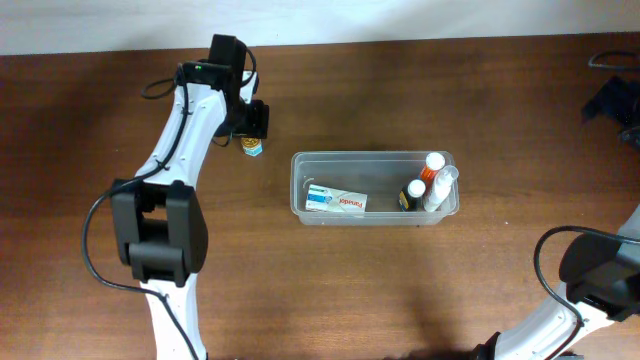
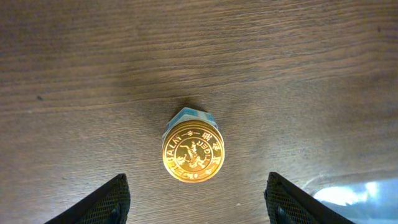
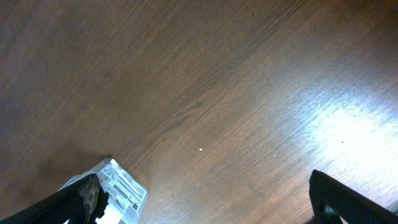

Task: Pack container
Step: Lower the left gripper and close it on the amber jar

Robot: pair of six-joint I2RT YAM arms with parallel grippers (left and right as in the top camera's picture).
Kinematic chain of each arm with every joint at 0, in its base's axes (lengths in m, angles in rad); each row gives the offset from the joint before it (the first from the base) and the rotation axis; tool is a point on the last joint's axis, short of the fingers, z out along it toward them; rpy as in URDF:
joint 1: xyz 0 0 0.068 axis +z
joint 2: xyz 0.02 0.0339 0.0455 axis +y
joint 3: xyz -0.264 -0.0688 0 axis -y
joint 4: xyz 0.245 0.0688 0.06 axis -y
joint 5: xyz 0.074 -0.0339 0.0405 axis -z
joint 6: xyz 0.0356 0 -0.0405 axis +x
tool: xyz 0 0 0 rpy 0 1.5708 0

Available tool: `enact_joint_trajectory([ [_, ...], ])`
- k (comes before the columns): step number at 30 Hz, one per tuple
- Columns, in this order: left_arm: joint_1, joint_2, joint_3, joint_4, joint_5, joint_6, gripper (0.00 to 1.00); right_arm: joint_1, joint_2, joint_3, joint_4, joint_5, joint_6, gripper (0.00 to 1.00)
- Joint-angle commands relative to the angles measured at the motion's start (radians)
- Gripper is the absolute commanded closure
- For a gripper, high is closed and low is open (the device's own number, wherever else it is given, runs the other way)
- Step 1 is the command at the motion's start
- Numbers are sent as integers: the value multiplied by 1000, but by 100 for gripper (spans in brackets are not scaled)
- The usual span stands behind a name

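I will move my left gripper down around the gold lid (image 1: 252,148) (image 2: 193,151) next, because the small jar stands upright below and is lined up with the gap between the open fingers.
The container (image 1: 370,155), a clear plastic tub, stands mid-table and holds a white and blue box (image 1: 336,200) and a few small bottles (image 1: 430,185) at its right end. A small jar with a gold lid (image 1: 252,148) stands upright on the table left of the container. My left gripper (image 1: 250,122) hovers over it. In the left wrist view the jar (image 2: 193,152) sits just ahead of the open, empty left gripper (image 2: 196,208). My right gripper (image 3: 208,208) is open and empty over bare wood; the end of the clear tub shows by its left finger.
A corner of the clear tub shows at the lower right of the left wrist view (image 2: 360,193). Dark equipment (image 1: 612,95) sits at the table's far right edge. The right arm (image 1: 600,270) comes in at the lower right.
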Motion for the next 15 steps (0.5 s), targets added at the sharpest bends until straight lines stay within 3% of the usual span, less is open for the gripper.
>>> enact_joint_trajectory([
  [1, 1, 60, -3, 0, -28, -79, 30, 0, -11, -5, -5, -3, 11, 2],
  [15, 2, 111, -6, 14, -31, -82, 30, 0, -11, -5, -5, -3, 11, 2],
])
